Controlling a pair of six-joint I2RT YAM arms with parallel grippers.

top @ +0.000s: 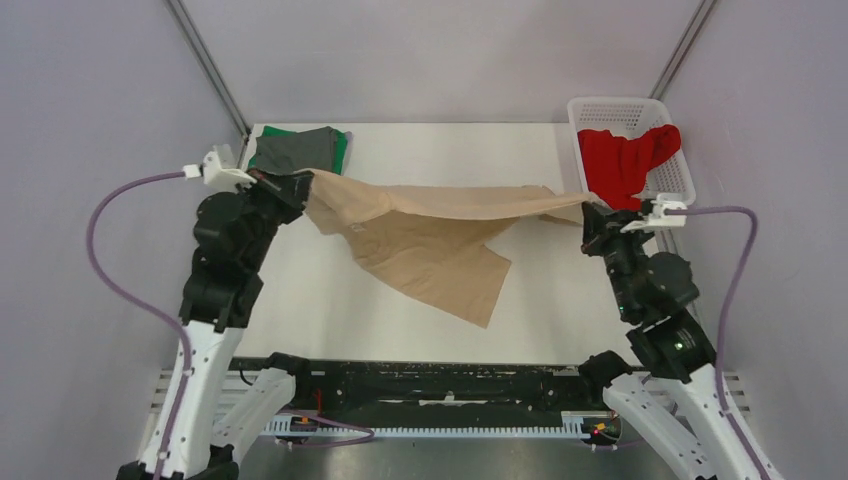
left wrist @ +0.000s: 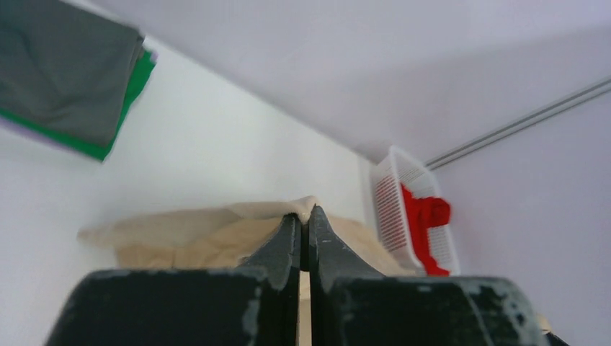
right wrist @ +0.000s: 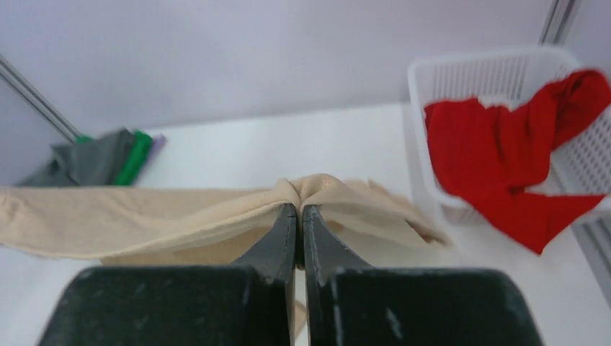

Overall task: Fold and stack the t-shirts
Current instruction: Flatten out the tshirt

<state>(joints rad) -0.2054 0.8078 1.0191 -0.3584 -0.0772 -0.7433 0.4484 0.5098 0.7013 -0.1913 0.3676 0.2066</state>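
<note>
My left gripper rises next, then lowers outward onto the bare table (top: 369,158) (left wrist: 176,104) beside the green t-shirt and releases, since the beige t-shirt's lower part drapes crooked.
The beige t-shirt (top: 430,245) hangs stretched between my two grippers above the white table, its lower part draping down toward the near middle. My left gripper (top: 303,183) is shut on its left end; cloth shows pinched at the tips in the left wrist view (left wrist: 305,213). My right gripper (top: 590,212) is shut on its right end, also seen in the right wrist view (right wrist: 298,207). The red t-shirt (top: 622,160) lies in the white basket (top: 600,108), one part hanging over its rim. The folded dark grey t-shirt (top: 295,150) lies on the green one (top: 342,148) at the far left; a lavender edge (right wrist: 157,138) shows beneath.
The white lattice basket stands at the far right corner of the table (top: 330,300). Grey walls close in the back and both sides. A black rail (top: 440,385) runs along the near edge between the arm bases.
</note>
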